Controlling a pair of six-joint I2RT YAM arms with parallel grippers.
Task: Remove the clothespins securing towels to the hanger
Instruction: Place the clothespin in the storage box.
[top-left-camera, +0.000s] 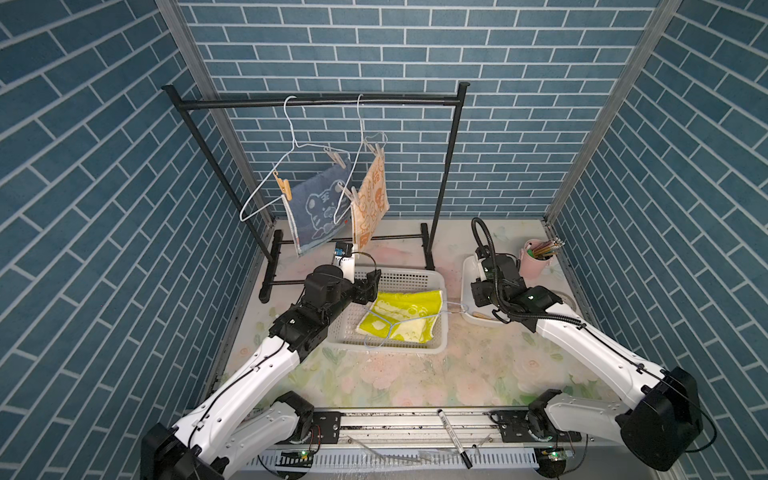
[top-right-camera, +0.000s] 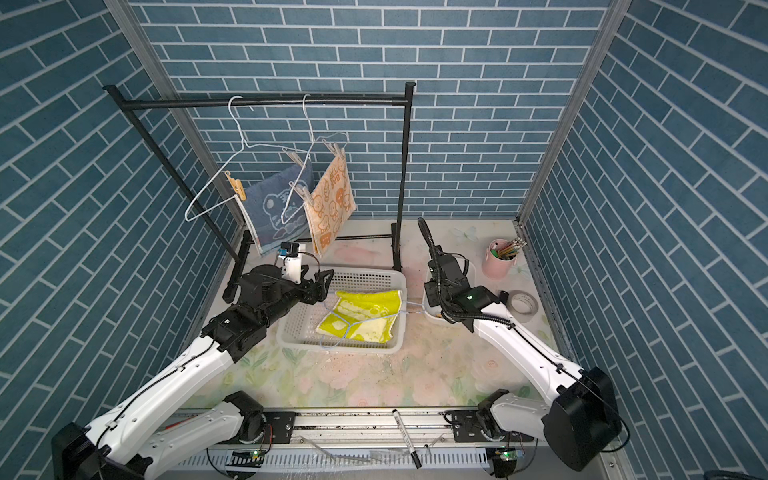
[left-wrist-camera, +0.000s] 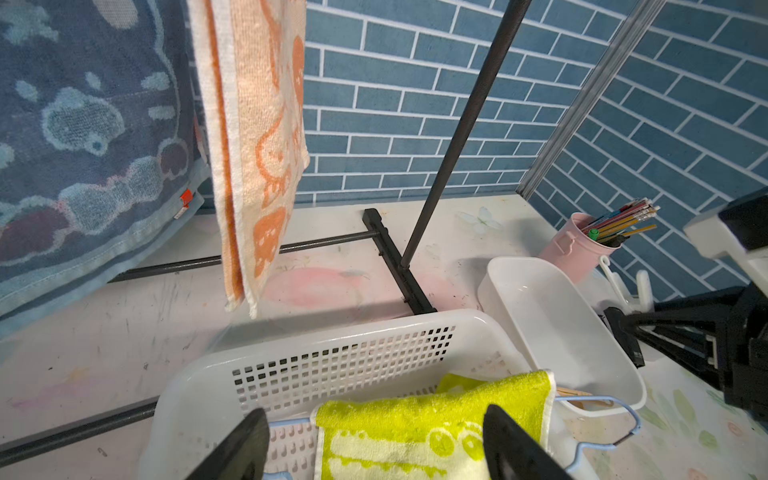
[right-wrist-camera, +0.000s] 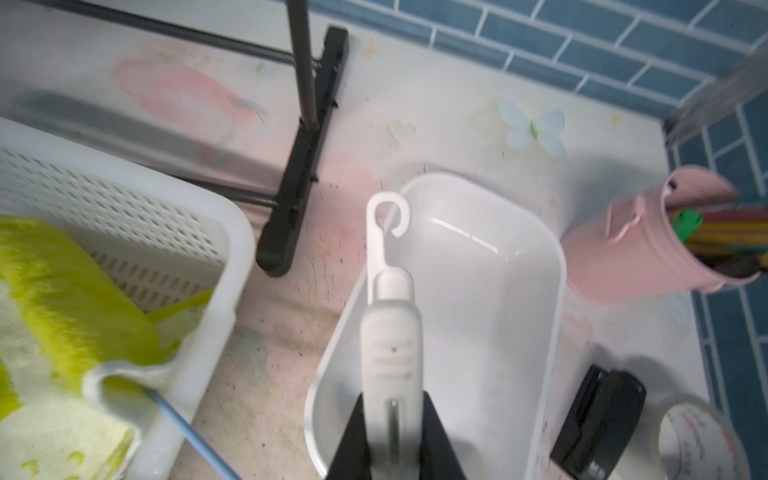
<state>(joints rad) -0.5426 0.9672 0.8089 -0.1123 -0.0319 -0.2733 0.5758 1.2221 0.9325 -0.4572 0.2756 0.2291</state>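
The right gripper tips downward and lowers into the near end of the white tray (top-left-camera: 481, 315) next, where a tan clothespin lies, to release the pale clothespin.
Two towels hang on white wire hangers (top-left-camera: 291, 153) from the black rack. The denim-blue towel (top-left-camera: 318, 208) is held by a tan clothespin (top-left-camera: 284, 185) and a pale clothespin (top-left-camera: 334, 157). The orange-cream towel (top-left-camera: 372, 195) is pinned by pale clothespins (top-left-camera: 374, 148) at its two upper corners. The yellow-green towel (left-wrist-camera: 415, 415) lies on a blue hanger (top-left-camera: 388, 328) in the white basket (top-left-camera: 415, 276). My left gripper (left-wrist-camera: 374, 415) is open just above that towel. My right gripper (right-wrist-camera: 392, 399) is shut on a pale clothespin (right-wrist-camera: 390, 324) over the white tray (right-wrist-camera: 540, 257). A tan clothespin (left-wrist-camera: 573, 391) lies in the tray.
The black rack (top-left-camera: 316, 102) stands at the back, its foot bars (left-wrist-camera: 395, 266) on the table behind the basket. A pink cup of pencils (top-left-camera: 536, 259) is at the back right, with a tape roll (top-right-camera: 523, 305) beside the tray. A marker (top-left-camera: 453, 432) lies on the front rail.
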